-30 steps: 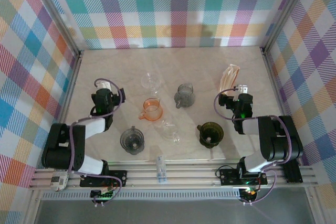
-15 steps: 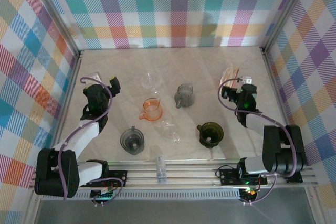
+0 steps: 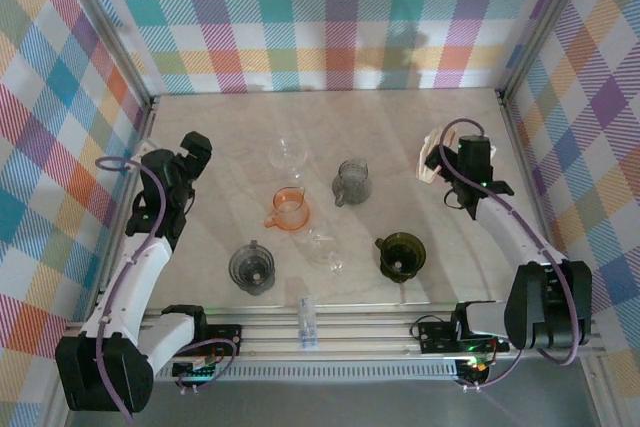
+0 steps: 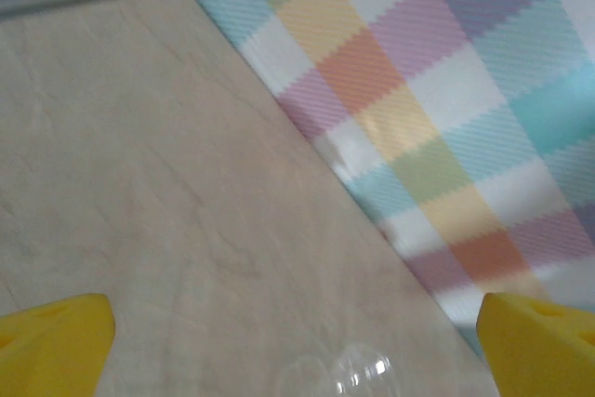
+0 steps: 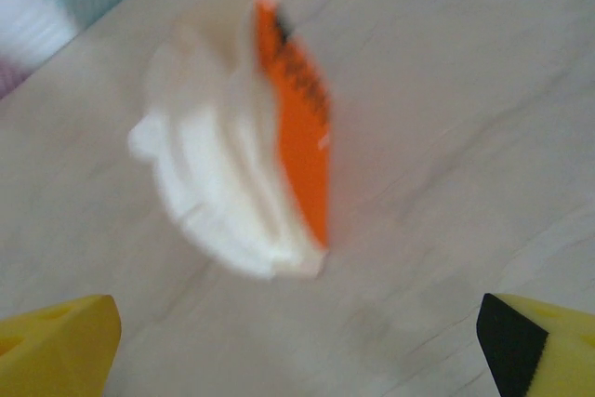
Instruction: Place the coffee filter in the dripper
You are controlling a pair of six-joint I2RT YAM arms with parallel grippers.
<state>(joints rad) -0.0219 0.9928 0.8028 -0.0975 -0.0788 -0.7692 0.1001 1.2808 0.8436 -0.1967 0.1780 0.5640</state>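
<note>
My left gripper moves back toward the base next and goes down to the dark grey dripper's rim.
A stack of white coffee filters [image 5: 223, 174] in an orange-faced sleeve lies on the table at the back right. In the top view the stack [image 3: 429, 161] pokes out just left of my right gripper [image 3: 463, 161]. That gripper [image 5: 297, 350] hovers open right before the stack, its yellow fingertips [image 5: 56, 341] wide apart with nothing between them. Several drippers stand mid-table, among them an olive one [image 3: 401, 254], an orange one [image 3: 288, 208] and a grey one [image 3: 352, 180]. My left gripper [image 3: 188, 157] is raised at the far left, open and empty [image 4: 297, 350], with a clear glass dripper [image 4: 344, 374] just ahead.
A clear dripper [image 3: 288, 155], a dark grey dripper [image 3: 252, 267] and a clear glass piece [image 3: 326, 250] also stand on the marble-look table [image 3: 230, 117]. Checked walls [image 3: 330, 17] close the back and both sides. A small clear item [image 3: 308, 319] lies on the front rail.
Both arms have stretched out and risen from their folded pose. The left gripper swung out to the left; the right gripper moved up over the filter stack. Both stayed open.
</note>
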